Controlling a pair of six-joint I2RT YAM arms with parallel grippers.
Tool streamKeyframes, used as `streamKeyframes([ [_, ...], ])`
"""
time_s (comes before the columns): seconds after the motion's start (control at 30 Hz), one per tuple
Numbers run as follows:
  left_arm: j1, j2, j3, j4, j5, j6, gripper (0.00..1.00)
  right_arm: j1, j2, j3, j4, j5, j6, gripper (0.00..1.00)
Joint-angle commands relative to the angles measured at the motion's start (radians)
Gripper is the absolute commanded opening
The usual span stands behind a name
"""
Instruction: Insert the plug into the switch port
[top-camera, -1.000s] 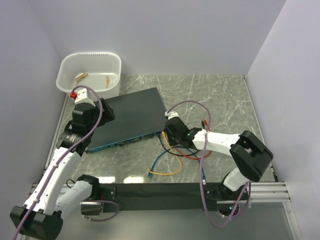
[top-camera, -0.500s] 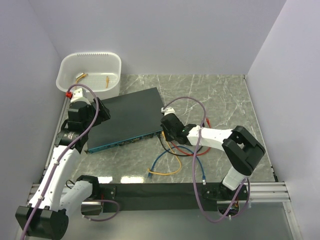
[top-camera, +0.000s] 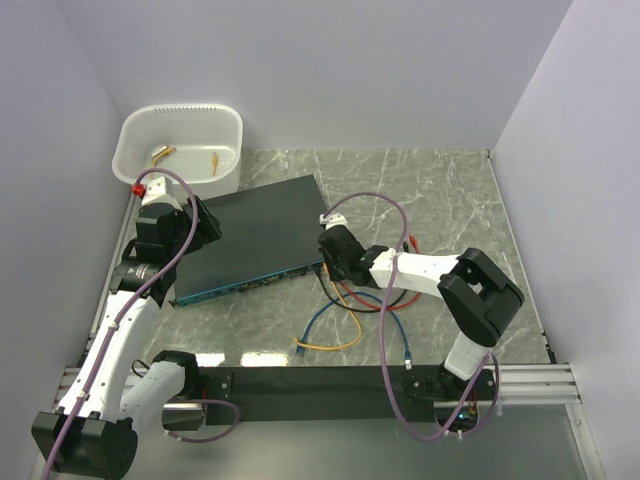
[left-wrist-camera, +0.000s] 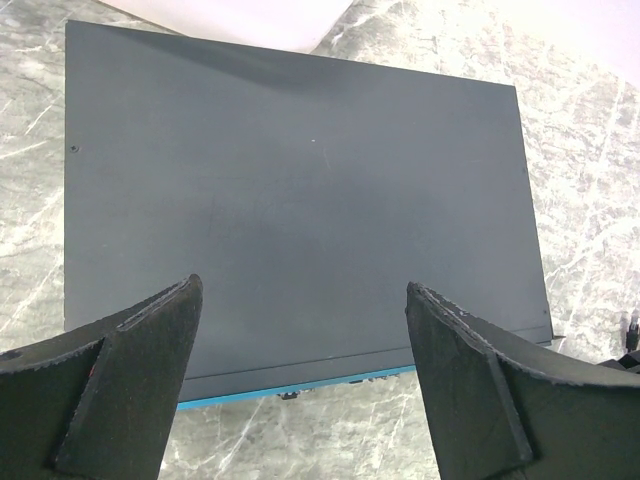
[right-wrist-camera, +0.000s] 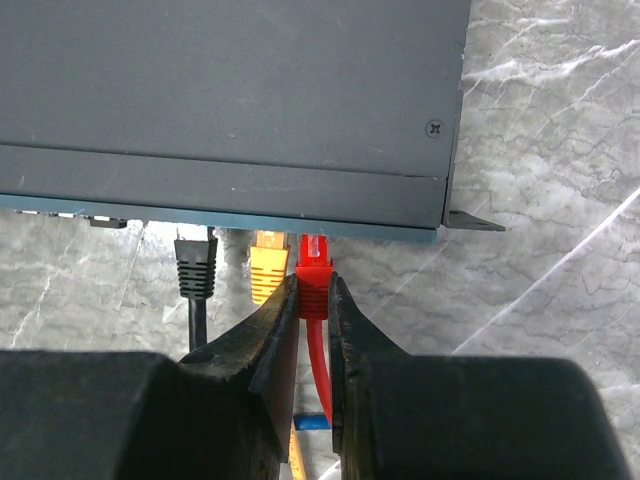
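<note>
The clear end of the red plug in the robot's right gripper still shows outside, so the right gripper should next push the plug outward into the teal face (right-wrist-camera: 380, 232) beside the yellow plug before letting go of it.
The switch is a flat black box (top-camera: 260, 235) with a narrow teal-blue front face (top-camera: 250, 283). In the right wrist view my right gripper (right-wrist-camera: 314, 290) is shut on a red plug (right-wrist-camera: 314, 275). The plug's clear tip reaches the teal face (right-wrist-camera: 380, 232) near the box's right corner. The switch port itself is hidden under the box's top edge. A yellow plug (right-wrist-camera: 266, 268) and a black plug (right-wrist-camera: 195, 265) sit in the face just left of the red one. My left gripper (left-wrist-camera: 302, 288) hovers open over the box's top (left-wrist-camera: 300, 180), holding nothing.
A white tub (top-camera: 180, 108) with small orange bits stands at the back left. Blue, yellow and red cable loops (top-camera: 335, 320) lie in front of the switch. A metal mounting ear (right-wrist-camera: 475, 222) sticks out at the box's right corner. Walls close in on the left, back and right.
The right gripper has moved left to the switch's front face with the red plug. The left arm shifted slightly back and left, then held still.
</note>
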Motion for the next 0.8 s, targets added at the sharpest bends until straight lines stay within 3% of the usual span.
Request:
streamKeyframes([
  [0.0,0.007,-0.014,-0.002,0.022,0.011,0.018,0.89,-0.014,0.029,0.060,0.051,0.026,0.008,0.00],
  [0.37,0.007,-0.016,-0.003,0.020,0.008,0.019,0.88,-0.042,-0.006,0.098,0.045,0.038,0.028,0.00],
  [0.77,0.007,-0.022,-0.006,0.019,0.000,0.019,0.88,-0.045,0.000,0.124,0.145,0.080,0.040,0.00],
])
